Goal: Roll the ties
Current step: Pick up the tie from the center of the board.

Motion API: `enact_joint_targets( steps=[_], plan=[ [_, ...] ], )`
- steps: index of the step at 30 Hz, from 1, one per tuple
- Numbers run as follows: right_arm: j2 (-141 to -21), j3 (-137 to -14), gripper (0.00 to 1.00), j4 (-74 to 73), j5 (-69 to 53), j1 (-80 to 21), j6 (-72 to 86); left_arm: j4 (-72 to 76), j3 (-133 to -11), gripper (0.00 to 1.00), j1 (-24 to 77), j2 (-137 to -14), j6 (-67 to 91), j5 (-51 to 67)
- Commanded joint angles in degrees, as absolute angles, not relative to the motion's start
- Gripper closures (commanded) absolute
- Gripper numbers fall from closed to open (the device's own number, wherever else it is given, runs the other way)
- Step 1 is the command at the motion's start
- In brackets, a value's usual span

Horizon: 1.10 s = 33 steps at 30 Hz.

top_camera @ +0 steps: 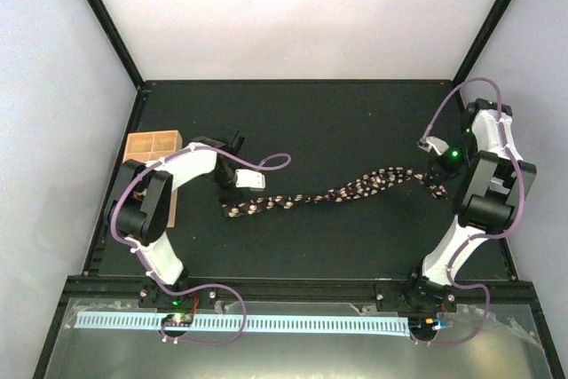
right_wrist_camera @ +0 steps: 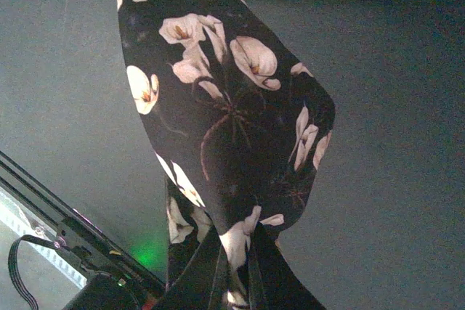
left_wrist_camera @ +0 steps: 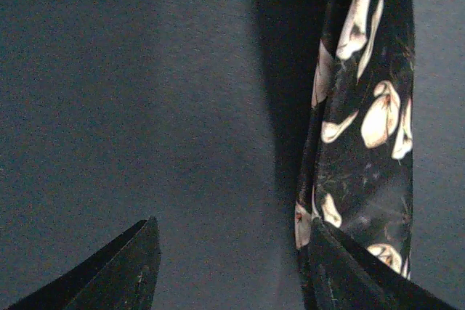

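Note:
Next I need to move my right gripper to the right in the top view, toward the table's side edge, and release the tie's wide end, since the tie (top_camera: pixel 337 193) lies bent.
The tie (top_camera: pixel 337 193), dark with pale flowers, lies stretched across the middle of the black table. My left gripper (top_camera: pixel 232 195) is over its left end. In the left wrist view the left gripper (left_wrist_camera: pixel 232 255) is open, with bare mat between the fingers. The tie (left_wrist_camera: pixel 367 143) runs along the right finger (left_wrist_camera: pixel 349 274) and touches it. My right gripper (top_camera: pixel 437 178) is at the tie's right end. In the right wrist view the right gripper (right_wrist_camera: pixel 236 270) is shut on the tie (right_wrist_camera: pixel 232 121), whose wide end folds over above the fingers.
A tan wooden compartment tray (top_camera: pixel 153 144) stands at the table's left edge, behind the left arm. Purple cables (top_camera: pixel 266 164) loop off both arms. The frame rail (top_camera: pixel 266 321) runs along the near edge.

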<state>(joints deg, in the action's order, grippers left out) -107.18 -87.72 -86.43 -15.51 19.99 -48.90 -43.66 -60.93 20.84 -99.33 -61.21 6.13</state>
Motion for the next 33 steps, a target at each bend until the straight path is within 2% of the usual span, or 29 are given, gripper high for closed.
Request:
enact_joint_targets(
  steps=[1,9,14,21,29,33],
  plan=[
    [-108.34,-87.45,0.98,-86.92,-15.56,20.47,-49.15,-51.46,-64.39,0.39,19.55,-97.17,-63.15,12.14],
    [-109.31,-87.21,0.98,-86.93,-15.88,20.48,-49.3,-65.77,-76.92,0.38,15.52,-104.88,-59.83,20.95],
    [-109.48,-87.46,0.98,-86.94,-15.19,20.48,-49.28,-69.21,-75.68,0.34,15.38,-107.11,-61.09,22.3],
    [-109.98,-86.71,0.98,-86.86,-14.06,20.48,-49.65,-69.56,-72.15,0.36,15.38,-109.01,-60.58,21.04],
    [-110.73,-86.25,0.98,-86.8,-12.29,20.83,-50.46,-64.82,-70.24,0.56,15.38,-109.71,-58.92,18.6],
    [-111.4,-86.91,0.98,-86.8,-11.23,21.54,-50.26,-64.53,-71.32,0.78,15.38,-109.25,-58.46,18.72]
  ],
)
